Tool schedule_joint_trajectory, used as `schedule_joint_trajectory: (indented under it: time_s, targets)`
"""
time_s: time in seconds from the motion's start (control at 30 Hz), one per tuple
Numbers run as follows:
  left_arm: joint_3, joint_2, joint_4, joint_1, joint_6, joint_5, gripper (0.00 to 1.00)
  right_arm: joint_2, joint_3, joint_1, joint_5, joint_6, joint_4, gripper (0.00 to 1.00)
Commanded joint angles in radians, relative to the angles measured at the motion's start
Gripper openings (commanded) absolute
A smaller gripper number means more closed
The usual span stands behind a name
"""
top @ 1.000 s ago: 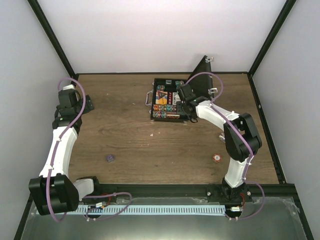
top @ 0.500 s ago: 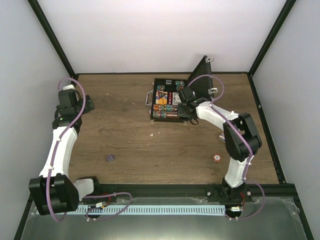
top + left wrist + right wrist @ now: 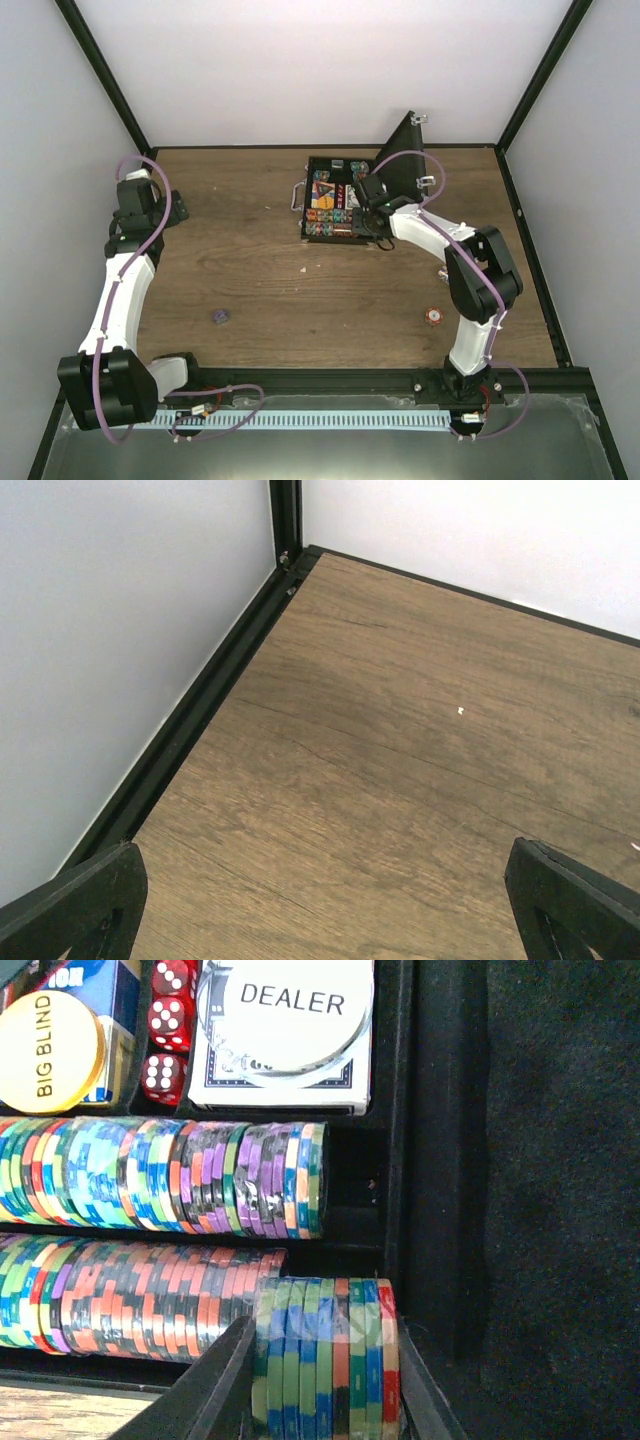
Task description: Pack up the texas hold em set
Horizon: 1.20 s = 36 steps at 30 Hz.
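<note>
The nearest row of chips stops short of the case's side, so I will lower my right gripper into that gap and release the short wrapped chip stack (image 3: pixel 330 1380).
The black briefcase (image 3: pixel 309 212) lies open at the back middle, its lid (image 3: pixel 405 152) raised to the right. Rows of multicoloured chips (image 3: pixel 150 1175), card decks (image 3: pixel 285 1085), red dice (image 3: pixel 168 1030), a DEALER button (image 3: pixel 285 1002) and a BIG BLIND button (image 3: pixel 50 1045) fill it. My right gripper (image 3: pixel 368 222) is over the case's near right corner, shut on a short wrapped chip stack (image 3: pixel 330 1380) held at the right end of the nearest row. My left gripper (image 3: pixel 176 212) is open and empty over bare wood by the left wall.
A loose purple chip stack (image 3: pixel 220 317) lies on the table at the near left. A loose orange chip stack (image 3: pixel 434 316) lies at the near right. The black frame rail (image 3: pixel 200 700) runs along the left wall beside my left gripper.
My right gripper has shifted a little left and down toward the case's near row, with the chip stack in it. The left arm has not moved.
</note>
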<state>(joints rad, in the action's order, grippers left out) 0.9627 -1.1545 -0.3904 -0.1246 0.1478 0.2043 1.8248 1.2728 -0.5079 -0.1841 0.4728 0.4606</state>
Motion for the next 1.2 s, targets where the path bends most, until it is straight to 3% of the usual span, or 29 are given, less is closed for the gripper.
schedule_joint_trajectory:
  time_s: [0.0,0.37,0.83,1.17]
  targets:
    - [-0.006,-0.003,0.015,-0.002,-0.011,-0.008,1.00,0.015,-0.020,-0.026,-0.029,0.023,0.016,0.20]
    - [-0.006,-0.002,0.015,-0.001,-0.011,-0.008,1.00,0.026,-0.034,-0.026,-0.085,0.020,0.007,0.20]
    - [-0.007,-0.004,0.015,-0.001,-0.013,-0.004,1.00,0.091,-0.016,-0.024,0.038,0.028,-0.040,0.21]
    - [-0.007,-0.005,0.015,-0.001,-0.013,-0.007,1.00,0.038,0.016,-0.025,-0.061,-0.013,0.000,0.47]
